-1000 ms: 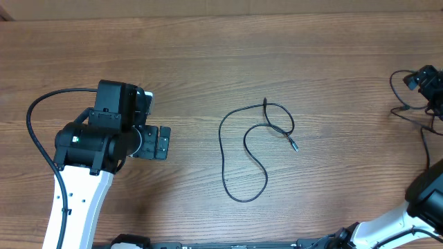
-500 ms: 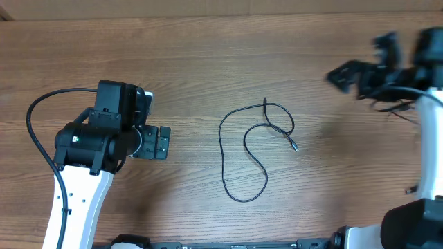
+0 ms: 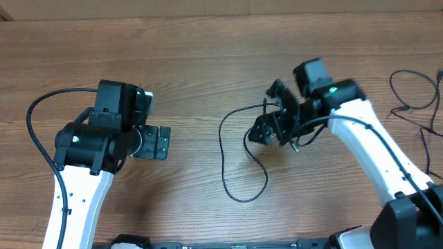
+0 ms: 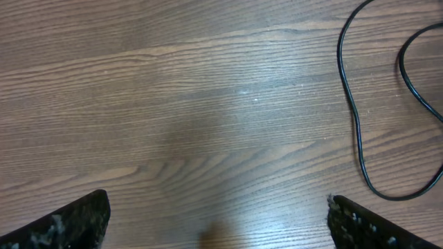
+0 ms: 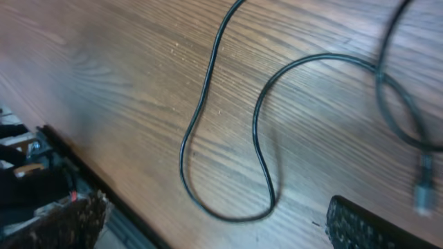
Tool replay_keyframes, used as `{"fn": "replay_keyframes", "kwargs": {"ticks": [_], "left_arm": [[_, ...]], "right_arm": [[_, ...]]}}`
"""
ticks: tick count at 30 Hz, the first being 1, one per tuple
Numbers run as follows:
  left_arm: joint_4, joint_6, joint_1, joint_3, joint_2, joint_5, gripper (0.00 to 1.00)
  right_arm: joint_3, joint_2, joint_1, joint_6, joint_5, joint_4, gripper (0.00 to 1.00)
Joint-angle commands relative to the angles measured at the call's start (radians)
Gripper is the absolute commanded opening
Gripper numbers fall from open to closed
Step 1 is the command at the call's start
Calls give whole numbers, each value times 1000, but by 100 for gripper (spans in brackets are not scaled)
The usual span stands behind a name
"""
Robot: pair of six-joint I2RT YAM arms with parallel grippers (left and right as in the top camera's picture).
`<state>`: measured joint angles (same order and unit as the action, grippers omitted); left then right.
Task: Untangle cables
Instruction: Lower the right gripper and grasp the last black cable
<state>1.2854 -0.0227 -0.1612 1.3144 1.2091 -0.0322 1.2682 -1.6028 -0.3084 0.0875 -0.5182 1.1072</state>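
I will lower my right gripper and move it to the left in the overhead view, onto the inner part of the cable's long loop, which lies clear on the tabletop.
One thin black cable (image 3: 223, 149) lies in loose loops at the table's middle, with a small plug (image 3: 294, 146) at its right end. My right gripper (image 3: 270, 111) hovers over the cable's upper crossing, open and empty. In the right wrist view the cable's long loop (image 5: 201, 104) and its plug (image 5: 423, 190) lie ahead of the open fingers (image 5: 216, 207). My left gripper (image 3: 163, 142) is open and empty, well left of the cable. The left wrist view shows the open fingers (image 4: 216, 207) and the cable's loop (image 4: 353, 111) at the far right.
Another thin black cable lies along the table's right edge. The table's front edge (image 5: 104, 187) and dark hardware below it show in the right wrist view.
My right arm has swung in from the far right edge to above the cable. The left arm and the cable have not moved.
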Motion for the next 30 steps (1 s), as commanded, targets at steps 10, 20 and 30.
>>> {"fn": "replay_keyframes", "kwargs": {"ticks": [10, 20, 30], "left_arm": [[-3, -3, 4, 5, 2, 11, 100], [-3, -3, 4, 5, 2, 11, 100], [-3, -3, 4, 5, 2, 11, 100]], "right_arm": [[-323, -37, -146, -145, 1, -368, 100], [-353, -190, -195, -144, -87, -422, 100], [-371, -193, -320, -210, -87, -502, 4]]}}
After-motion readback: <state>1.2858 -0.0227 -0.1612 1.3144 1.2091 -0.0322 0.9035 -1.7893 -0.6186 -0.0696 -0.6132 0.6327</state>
